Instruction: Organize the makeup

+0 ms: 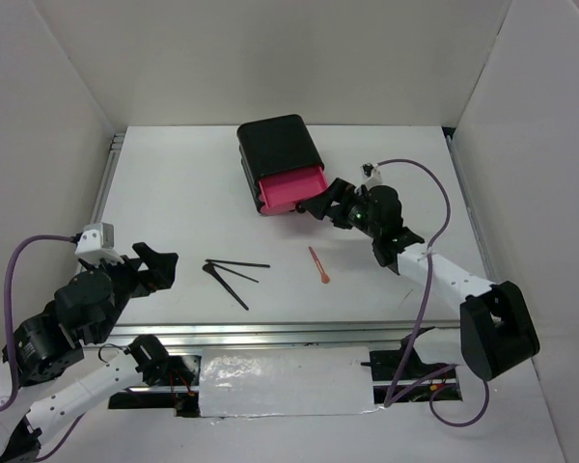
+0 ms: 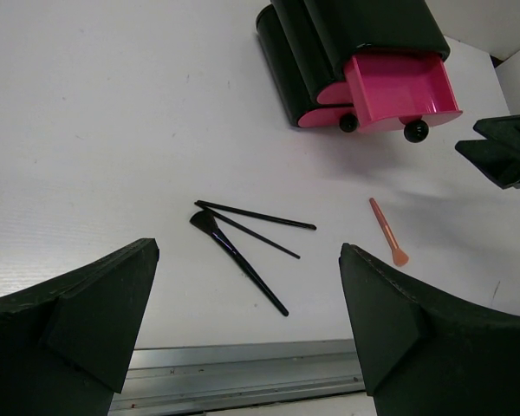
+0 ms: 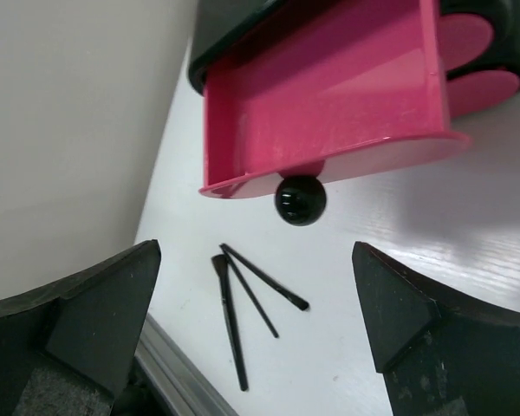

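The drawer is open and empty. My right gripper will first move back from it, tilting down, to get onto the orange-pink stick [image 1: 318,265] near its wide end.
The makeup in view is three thin black brushes [image 1: 234,272] fanned out on the white table and an orange-pink brush [image 1: 318,265] to their right. Both show in the left wrist view, the black brushes [image 2: 243,251] and the orange-pink brush [image 2: 388,231]. The black chest [image 1: 278,145] lies at the back with one pink drawer [image 1: 291,188] pulled out and nothing in it. My right gripper [image 1: 320,200] is open just in front of the drawer's black knob [image 3: 300,199], holding nothing. My left gripper [image 1: 164,268] is open near the table's front left, left of the brushes, also holding nothing.
A metal rail [image 1: 270,333] runs along the table's near edge, and another rail [image 1: 106,183] along the left side. White walls enclose the table on three sides. A second black knob [image 2: 348,122] sits on the closed drawer beside the open one.
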Motion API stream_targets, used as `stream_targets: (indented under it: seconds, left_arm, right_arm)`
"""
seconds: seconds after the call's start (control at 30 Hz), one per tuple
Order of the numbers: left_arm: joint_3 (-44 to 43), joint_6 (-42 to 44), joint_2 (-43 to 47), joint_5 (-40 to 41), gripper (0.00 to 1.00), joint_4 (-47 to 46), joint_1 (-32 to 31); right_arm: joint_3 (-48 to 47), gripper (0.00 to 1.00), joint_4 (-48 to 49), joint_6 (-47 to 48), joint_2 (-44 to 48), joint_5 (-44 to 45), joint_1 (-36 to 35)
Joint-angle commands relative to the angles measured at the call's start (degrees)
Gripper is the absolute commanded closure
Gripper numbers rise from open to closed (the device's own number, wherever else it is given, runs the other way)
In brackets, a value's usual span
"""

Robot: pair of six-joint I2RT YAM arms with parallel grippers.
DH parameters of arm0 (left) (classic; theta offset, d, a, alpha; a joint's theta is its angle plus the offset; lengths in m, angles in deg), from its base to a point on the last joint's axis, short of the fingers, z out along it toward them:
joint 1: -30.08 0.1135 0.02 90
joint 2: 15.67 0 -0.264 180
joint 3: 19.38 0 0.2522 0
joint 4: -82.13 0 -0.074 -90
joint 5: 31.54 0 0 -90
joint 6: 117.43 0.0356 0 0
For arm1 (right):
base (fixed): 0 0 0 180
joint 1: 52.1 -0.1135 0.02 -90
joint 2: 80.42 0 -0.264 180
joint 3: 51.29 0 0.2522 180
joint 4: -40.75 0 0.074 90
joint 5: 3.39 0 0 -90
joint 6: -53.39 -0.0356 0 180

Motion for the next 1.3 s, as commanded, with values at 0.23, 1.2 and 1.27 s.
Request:
stream_targets:
  seconds: [0.23, 1.2, 1.27]
  left_arm:
    - [-0.2, -0.2, 0.3, 1.0, 0.01, -1.2, -0.2]
    - [-0.1, 0.0, 1.8, 0.6, 0.01, -1.5, -0.2]
    - [0.0, 0.0, 1.7, 0.6, 0.01, -1.5, -0.2]
  right_arm:
    - [-11.1, 0.00, -19.7, 4.6, -8.4, 12.5, -1.5]
    - [-13.4, 0.34, -48.5, 13.9, -17.5, 27.4, -15.0]
    - [-13.8, 0.35, -48.5, 13.8, -19.9, 28.2, -15.9]
